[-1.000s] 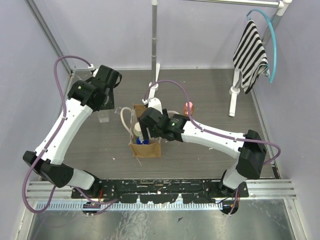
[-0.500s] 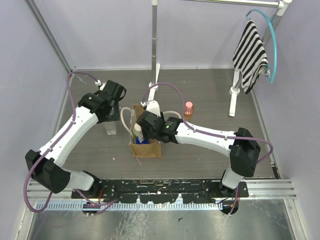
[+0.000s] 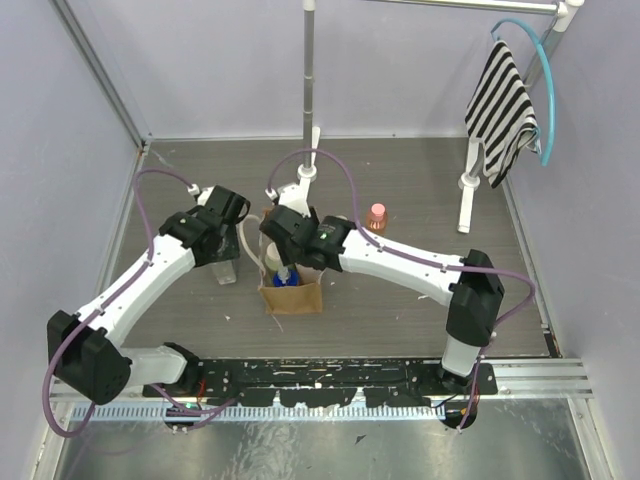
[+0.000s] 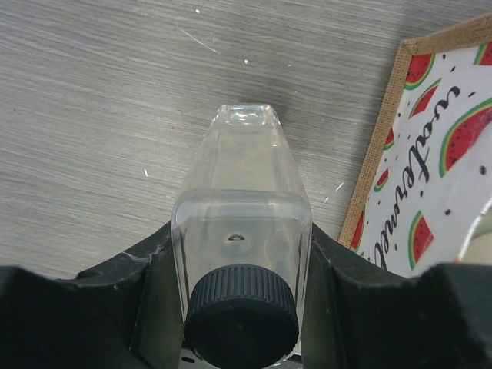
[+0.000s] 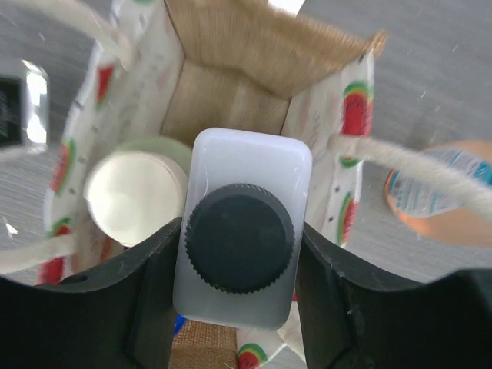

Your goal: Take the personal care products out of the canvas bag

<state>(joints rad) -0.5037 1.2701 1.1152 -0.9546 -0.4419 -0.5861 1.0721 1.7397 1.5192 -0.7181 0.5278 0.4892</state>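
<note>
Bare tabletop beyond the pink-orange bottle (image 3: 377,217) lies outward of my right gripper, to its right in the top view. My right gripper will next move off the canvas bag (image 3: 297,296) and down to release.
The canvas bag (image 3: 297,296) stands upright at mid table, with watermelon print on the outside; its side shows in the left wrist view (image 4: 430,154). My right gripper (image 3: 283,248) (image 5: 241,231) is over the bag's mouth, shut on a white bottle with a dark grey cap (image 5: 240,238). A cream-capped bottle (image 5: 135,192) and a small blue one (image 3: 285,279) sit in the bag. My left gripper (image 3: 221,252) (image 4: 242,238) is left of the bag, shut on a clear bottle with a dark cap (image 4: 242,231) (image 3: 226,271). A pink-orange bottle (image 3: 377,217) stands on the table right of the bag.
A metal pole (image 3: 308,90) rises behind the bag, its base (image 3: 306,172) on the table. A striped cloth (image 3: 500,105) hangs on a white stand (image 3: 467,190) at the back right. Purple walls close in the sides.
My left arm has moved nearer and to the right with the clear bottle. My right gripper has shifted left and back over the bag's mouth.
</note>
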